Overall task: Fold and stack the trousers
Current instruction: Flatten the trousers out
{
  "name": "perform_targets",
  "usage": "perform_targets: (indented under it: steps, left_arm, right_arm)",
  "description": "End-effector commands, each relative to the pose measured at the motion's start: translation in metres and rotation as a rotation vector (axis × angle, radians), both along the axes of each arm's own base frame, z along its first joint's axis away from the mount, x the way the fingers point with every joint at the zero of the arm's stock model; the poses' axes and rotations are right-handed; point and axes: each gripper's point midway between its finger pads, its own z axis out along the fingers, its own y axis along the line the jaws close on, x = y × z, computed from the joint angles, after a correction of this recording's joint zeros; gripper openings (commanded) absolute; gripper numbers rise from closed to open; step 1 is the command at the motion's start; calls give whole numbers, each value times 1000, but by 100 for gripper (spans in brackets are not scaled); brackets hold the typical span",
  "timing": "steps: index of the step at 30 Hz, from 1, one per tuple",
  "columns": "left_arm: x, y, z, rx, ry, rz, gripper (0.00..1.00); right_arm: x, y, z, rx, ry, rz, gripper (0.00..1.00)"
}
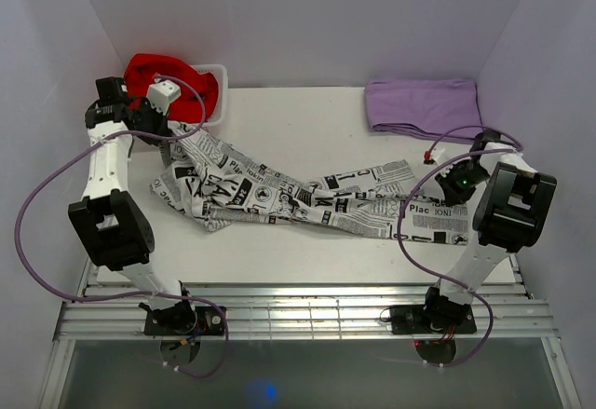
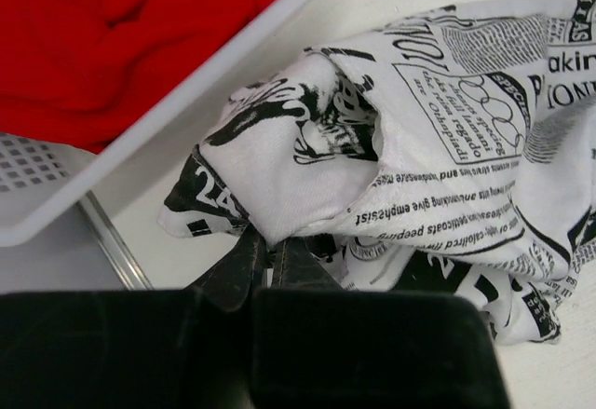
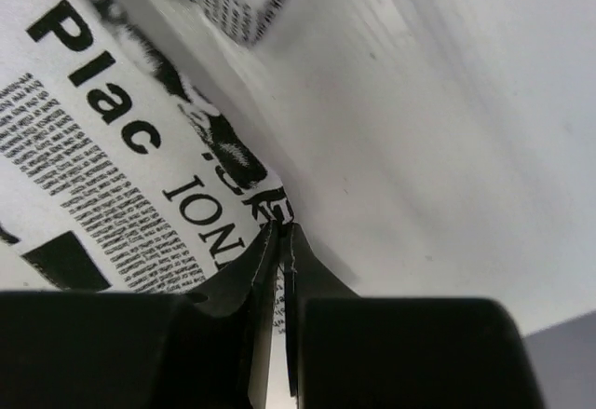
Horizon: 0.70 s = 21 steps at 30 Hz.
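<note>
I will next pull the bunched end back with my left gripper, away from the basket, to straighten and release it, since there is bare table beside the trousers.
The trousers (image 1: 279, 195), white with black newspaper print, lie stretched left to right across the white table. My left gripper (image 1: 167, 142) is at their bunched left end, beside the basket. In the left wrist view its fingertips (image 2: 265, 241) are shut on a fold of the trousers (image 2: 447, 148). My right gripper (image 1: 453, 193) is at their right end. In the right wrist view its jaws (image 3: 282, 230) are pinched shut on the edge of the printed cloth (image 3: 93, 148), with bare table (image 3: 419, 148) to the right.
A white mesh basket (image 1: 222, 78) holding red cloth (image 1: 158, 78) stands at the back left, close to the left gripper; both show in the left wrist view, basket (image 2: 186, 83) and red cloth (image 2: 93, 36). A folded lilac cloth (image 1: 424, 106) lies at the back right. Pale grey walls surround the table.
</note>
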Motion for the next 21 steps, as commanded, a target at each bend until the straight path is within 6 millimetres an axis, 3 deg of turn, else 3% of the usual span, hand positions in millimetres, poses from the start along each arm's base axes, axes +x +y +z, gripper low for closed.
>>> perform_targets:
  steps: [1,2,6,7,8,9,12,13,14,16,17,18,20,21]
  left_arm:
    - [12,1,69,-3,-194,0,0]
    - [16,4,80,15,-247,1,0]
    - [5,8,108,73,-397,-17,0]
    - [-3,5,94,63,-381,-33,0]
    - [-16,4,107,105,-431,-62,0]
    - [-25,1,107,119,-445,-85,0]
    - [-75,-6,82,186,-446,-186,0]
    - [-89,-3,71,207,-430,-195,0]
    - [-106,-6,42,203,-372,-221,0]
    - [-146,-6,21,263,-321,-273,0]
    - [-164,-9,-3,250,-259,-293,0]
    - [-187,-14,-14,253,-215,-315,0]
    - [-205,-1,-28,283,-189,-268,0]
    - [-226,-4,-53,256,-112,-259,0]
  right_arm:
    - [25,-33,48,-21,-116,-52,8]
    - [39,-39,71,-12,-174,-60,8]
    - [50,-61,118,18,-285,-104,8]
    - [51,-73,133,11,-326,-110,8]
    - [50,-69,145,43,-359,-97,8]
    - [45,-72,152,51,-373,-95,8]
    - [12,-79,150,39,-356,-55,8]
    - [-7,-80,133,50,-310,-64,8]
    - [-17,-84,131,8,-311,-25,8]
    - [-39,-92,115,-11,-270,-24,8]
    - [-52,-92,102,-19,-240,-7,8]
    - [-59,-96,96,-23,-233,-15,8]
    - [-74,-108,88,-40,-230,-43,8]
    - [-81,-111,79,-46,-221,-33,8]
